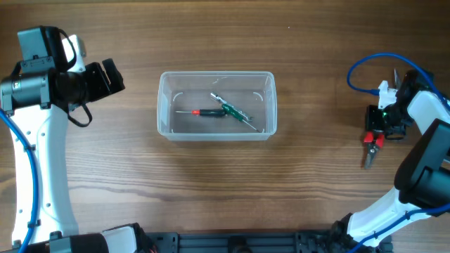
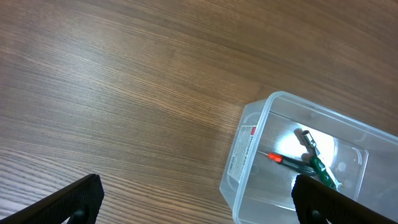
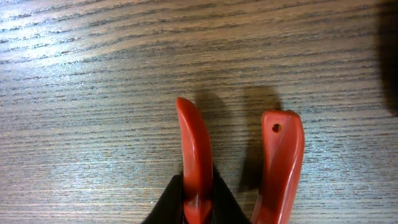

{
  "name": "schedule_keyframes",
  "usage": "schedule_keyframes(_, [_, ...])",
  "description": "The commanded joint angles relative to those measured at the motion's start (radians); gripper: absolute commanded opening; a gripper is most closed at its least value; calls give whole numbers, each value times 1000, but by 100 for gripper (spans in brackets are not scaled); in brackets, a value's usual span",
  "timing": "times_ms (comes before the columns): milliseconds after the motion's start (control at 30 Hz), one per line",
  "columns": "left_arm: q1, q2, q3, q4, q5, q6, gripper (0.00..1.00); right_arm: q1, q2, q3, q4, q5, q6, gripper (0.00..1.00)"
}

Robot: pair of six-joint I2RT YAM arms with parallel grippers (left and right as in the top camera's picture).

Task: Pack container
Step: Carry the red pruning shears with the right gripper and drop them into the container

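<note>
The right gripper lifts and swings over the container, to its left in the overhead view, next. Then it lowers to release the red pruning shears (image 1: 368,149) where tools lie.
The clear container (image 1: 163,105) stands at the table's middle and shows in the left wrist view (image 2: 249,127) at the lower right. Inside it lie a black screwdriver with a red tip (image 1: 207,112) (image 2: 283,160) and a green-handled tool (image 1: 235,110) (image 2: 320,168). My left gripper (image 1: 112,77) (image 2: 199,199) is open and empty, left of the container. My right gripper (image 1: 375,132) (image 3: 198,193) is far to the right, low over the table, shut on one handle of the red pruning shears. The other handle (image 3: 280,162) is free.
A blue cable (image 1: 362,67) loops by the right arm at the far right. Bare wooden table (image 1: 316,183) lies between the container and the right gripper. The arm bases stand along the front edge.
</note>
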Motion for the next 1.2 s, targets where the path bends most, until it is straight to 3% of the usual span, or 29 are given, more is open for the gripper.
schedule_keyframes(0, [-3,6,2,0,19,5,100,5,32,0,10,-9,48,4])
schedule_keyframes(300, [-3,6,2,0,19,6,100,119,10,227,-207,-43,48,4])
schedule_keyframes(500, [-3,6,2,0,19,6,100,354,-58,525,-358,-42,43,4])
schedule_keyframes(667, [-3,6,2,0,19,6,100,599,-72,679,-365,-37,-14,4])
schedule_keyframes(933, [-3,6,2,0,19,6,100,951,-53,684,-259,29,-72,4])
schedule_keyframes(1167, [-3,6,2,0,19,6,100,1126,65,676,-261,-43,-402,4])
